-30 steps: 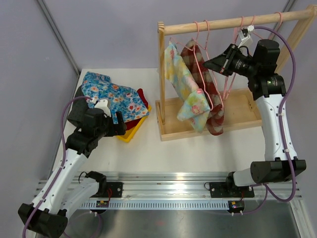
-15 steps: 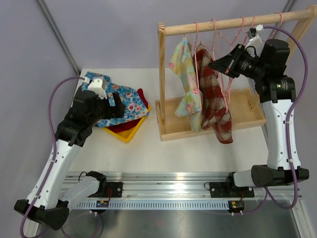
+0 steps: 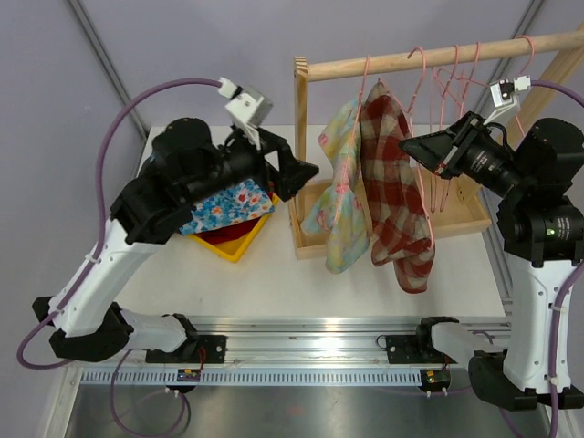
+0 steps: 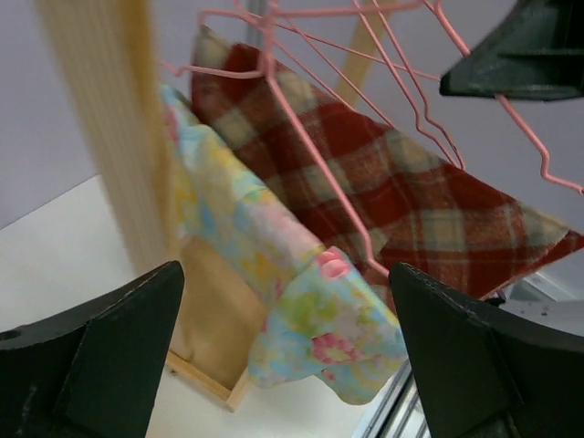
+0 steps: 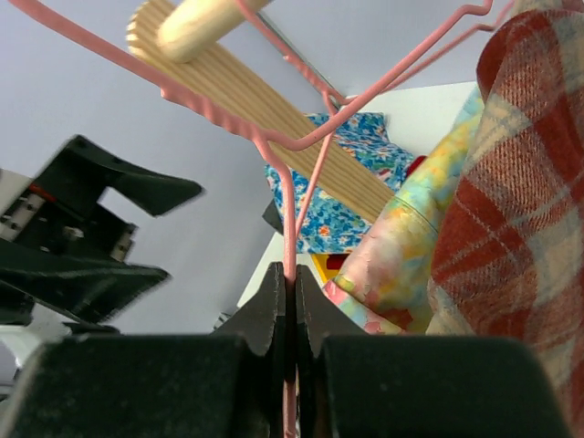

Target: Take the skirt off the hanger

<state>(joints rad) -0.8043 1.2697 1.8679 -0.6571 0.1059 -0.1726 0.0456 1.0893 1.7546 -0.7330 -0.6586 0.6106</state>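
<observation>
The left gripper moves back and toward the right in the top view onto the skirt's near lower edge [image 3: 401,267] [image 4: 497,278] next, since the pastel garment blocks the straight way.
A red plaid skirt [image 3: 397,182] hangs on a pink hanger [image 3: 429,169] from the wooden rail [image 3: 438,46]. A pastel floral garment [image 3: 339,205] hangs on the hanger beside it. My right gripper [image 3: 408,146] is shut on a pink hanger wire [image 5: 290,228], with the plaid [image 5: 520,192] to its left. My left gripper [image 3: 294,169] is raised and open by the rack post. In the left wrist view its fingers [image 4: 91,365] stand wide apart. The pastel garment's lower corner [image 4: 333,328] hangs between them, untouched, and the plaid [image 4: 383,173] is behind it.
The wooden rack has an upright post [image 3: 298,137] and a base tray [image 3: 465,214]. Several empty pink hangers [image 3: 461,82] hang further right. A blue floral cloth [image 3: 224,201] lies over a yellow tray [image 3: 239,245] at the left of the white table.
My left arm has lifted off the blue floral cloth and swung right to the rack. My right gripper has moved right and higher with the hanger, and the plaid garment has shifted right.
</observation>
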